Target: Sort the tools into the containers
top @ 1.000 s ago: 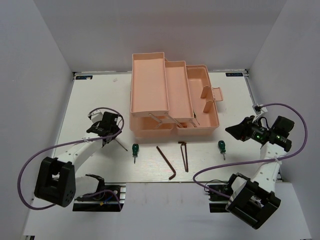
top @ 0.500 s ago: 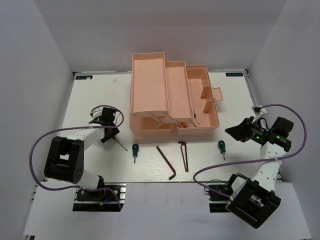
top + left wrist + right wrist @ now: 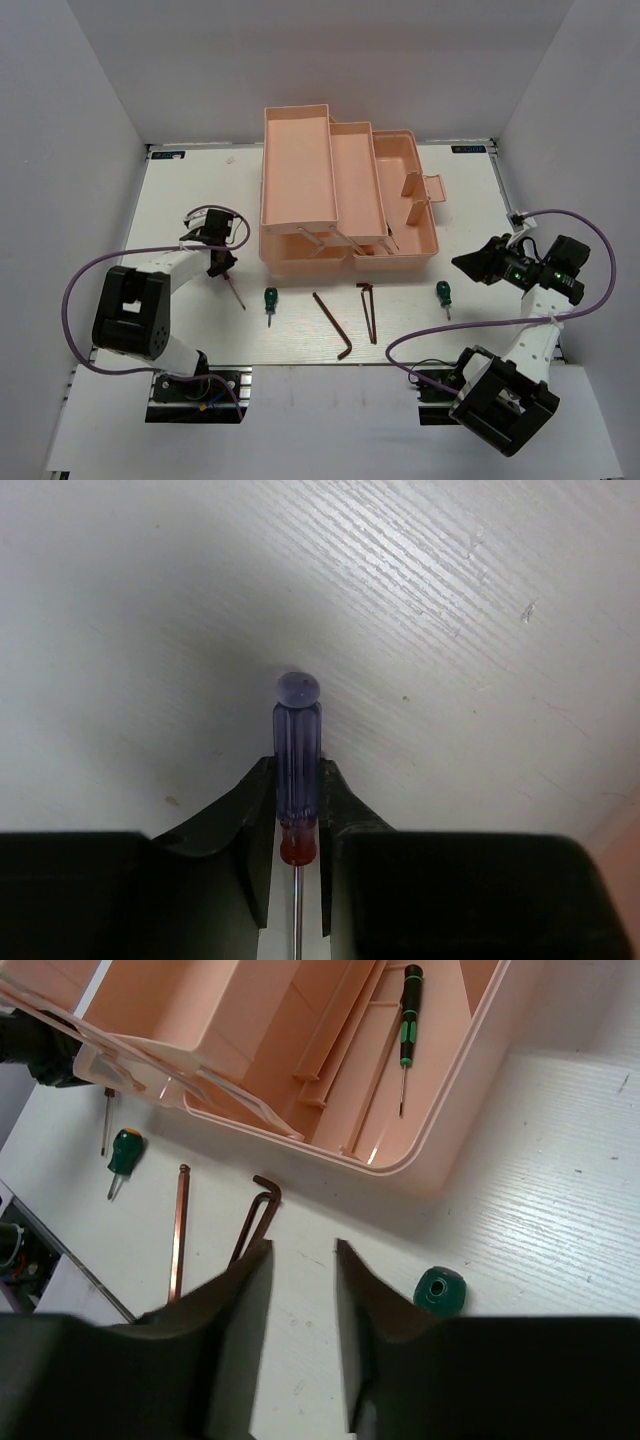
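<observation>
Next, my left gripper lifts the purple-handled driver across both upper trays. Then it lowers it over the bottom section of the toolbox, where a thin green-and-black driver (image 3: 408, 1015) already lies.
My left gripper (image 3: 222, 262) is shut on a thin purple-handled driver (image 3: 297, 742) with a red collar. Its shaft (image 3: 235, 291) points toward the near edge, left of the salmon-pink toolbox (image 3: 297, 170). My right gripper (image 3: 462, 263) is open and empty, high over the table right of the toolbox (image 3: 445, 1160). A stubby green screwdriver (image 3: 441, 1291) lies just right of its fingers. Another green one (image 3: 268, 298) and three hex keys (image 3: 333, 323) (image 3: 368, 310) lie in front of the toolbox. A thin green-and-black driver (image 3: 408, 1015) lies in the bottom compartment.
The toolbox stands open, its two upper trays (image 3: 355, 180) swung out to the left and the lid handle (image 3: 432, 188) on the right. White walls enclose the table on three sides. Purple cables loop beside both arms.
My left arm has swung round and the gripper has come down and closed on the purple driver, whose shaft now points more toward the near edge. My right arm has barely moved.
</observation>
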Controlling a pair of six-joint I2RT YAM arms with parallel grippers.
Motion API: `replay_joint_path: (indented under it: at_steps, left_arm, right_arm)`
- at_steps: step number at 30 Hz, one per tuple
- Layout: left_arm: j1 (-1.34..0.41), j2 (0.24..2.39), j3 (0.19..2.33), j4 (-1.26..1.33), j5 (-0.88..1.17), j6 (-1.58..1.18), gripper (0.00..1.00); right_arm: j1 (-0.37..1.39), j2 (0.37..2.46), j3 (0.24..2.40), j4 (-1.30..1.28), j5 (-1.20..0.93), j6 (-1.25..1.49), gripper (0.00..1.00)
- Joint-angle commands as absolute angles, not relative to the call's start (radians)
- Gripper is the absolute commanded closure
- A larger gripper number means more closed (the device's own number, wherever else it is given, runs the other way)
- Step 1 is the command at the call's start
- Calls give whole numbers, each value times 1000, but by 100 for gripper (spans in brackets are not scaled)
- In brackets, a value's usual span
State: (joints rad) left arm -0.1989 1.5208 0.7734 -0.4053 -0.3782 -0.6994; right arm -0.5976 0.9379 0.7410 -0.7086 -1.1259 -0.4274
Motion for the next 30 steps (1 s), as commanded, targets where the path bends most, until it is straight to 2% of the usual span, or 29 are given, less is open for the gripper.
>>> replay_joint_path:
  at_steps: [1, 3, 4, 5, 6, 7, 8, 11, 12, 14, 15, 17, 18, 20, 23, 29, 30]
  left_arm:
    - [-195, 1398, 769, -455, -393, -695, 98]
    - [-195, 1271, 794, -506, -416, -684, 100]
    - [-204, 1223, 811, -529, -426, -675, 100]
    - [-204, 1171, 849, -554, -426, -646, 100]
    - [-213, 1117, 873, -554, -439, -632, 100]
    - [-213, 1018, 896, -566, -404, -623, 100]
    - [-213, 968, 937, -536, -382, -571, 100]
    - [-213, 858, 1043, -482, -247, -511, 100]
    - [-213, 857, 1077, -454, -204, -485, 100]
    - [-213, 877, 1155, -384, 19, -466, 100]
    - [-213, 947, 1182, -308, 223, -457, 100]
    - [-213, 1062, 1288, -253, 407, -475, 100]
    - [-213, 1127, 1320, -174, 575, -513, 100]
    - [-254, 1299, 1440, -146, 629, -531, 100]
    - [-325, 1470, 1592, -71, 690, -554, 100]
    - [-507, 1802, 2005, -250, 704, -468, 100]
    - [-527, 1839, 2038, -262, 695, -468, 100]
  right_arm:
    - [-610, 920, 745, -735, -1167, -460, 59]
    - [-614, 928, 750, -756, -1170, -475, 36]
    - [-614, 931, 759, -778, -1180, -497, 19]
    - [-617, 934, 762, -787, -1181, -524, 13]
    - [-615, 936, 765, -802, -1186, -528, 13]
    - [-618, 937, 764, -802, -1184, -531, 20]
    - [-617, 943, 764, -801, -1184, -532, 33]
    - [-615, 962, 769, -782, -1135, -505, 100]
    - [-615, 966, 769, -738, -1097, -452, 100]
    - [-615, 980, 770, -717, -1056, -428, 100]
    - [-614, 986, 766, -695, -999, -402, 94]
    - [-609, 991, 756, -667, -959, -362, 76]
    - [-604, 997, 756, -658, -924, -362, 66]
    - [-604, 1022, 762, -667, -898, -362, 59]
    - [-600, 1052, 769, -686, -887, -373, 57]
    - [-583, 1088, 770, -657, -859, -348, 57]
    - [-575, 1089, 773, -658, -856, -345, 53]
